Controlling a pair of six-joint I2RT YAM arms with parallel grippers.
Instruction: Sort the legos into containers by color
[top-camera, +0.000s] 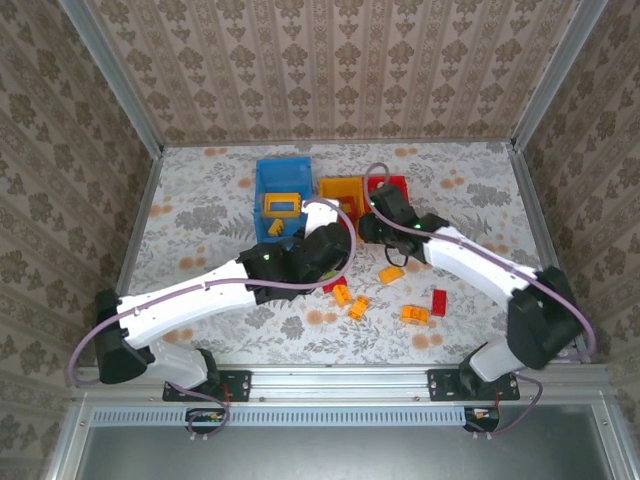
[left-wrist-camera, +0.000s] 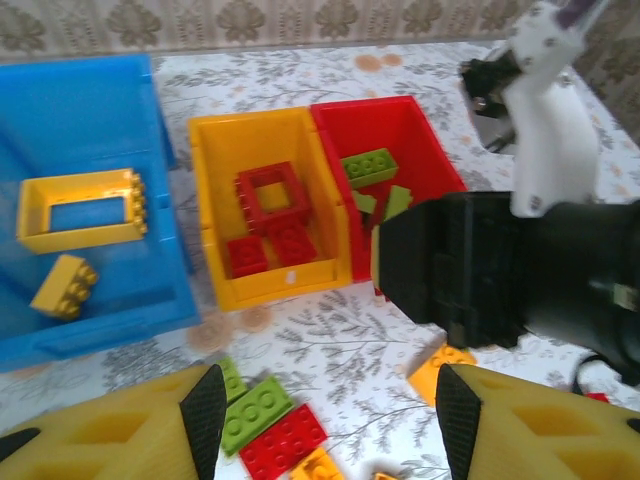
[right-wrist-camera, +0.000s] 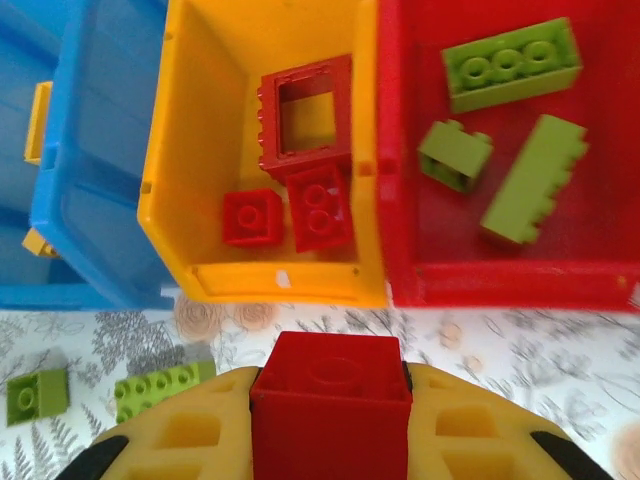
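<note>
My right gripper moves outward over the bin's front rim next and releases the red brick inside. The yellow-orange bin already holds the red frame (right-wrist-camera: 307, 115) and red bricks.
My right gripper (right-wrist-camera: 330, 392) is shut on a red brick (right-wrist-camera: 331, 405), just short of the front rim of the yellow-orange bin (right-wrist-camera: 270, 281), which holds a red frame (right-wrist-camera: 307, 115) and two red bricks. The red bin (right-wrist-camera: 500, 285) beside it holds three green bricks (right-wrist-camera: 510, 62). The blue bin (left-wrist-camera: 80, 110) holds the yellow frame (left-wrist-camera: 85, 208) and a yellow brick (left-wrist-camera: 63, 285). My left gripper (left-wrist-camera: 330, 425) hangs open over the table; a green brick (left-wrist-camera: 255, 412) and a red brick (left-wrist-camera: 283, 442) lie by its left finger. In the top view the right gripper (top-camera: 372, 228) and left gripper (top-camera: 335, 255) are close together.
Loose orange bricks (top-camera: 391, 274) (top-camera: 350, 300) (top-camera: 414, 314) and a red one (top-camera: 438, 302) lie on the floral table in front of the bins. The right arm's black wrist (left-wrist-camera: 500, 270) crosses close in front of my left gripper. Two green bricks (right-wrist-camera: 165, 390) (right-wrist-camera: 38, 395) lie below the blue bin.
</note>
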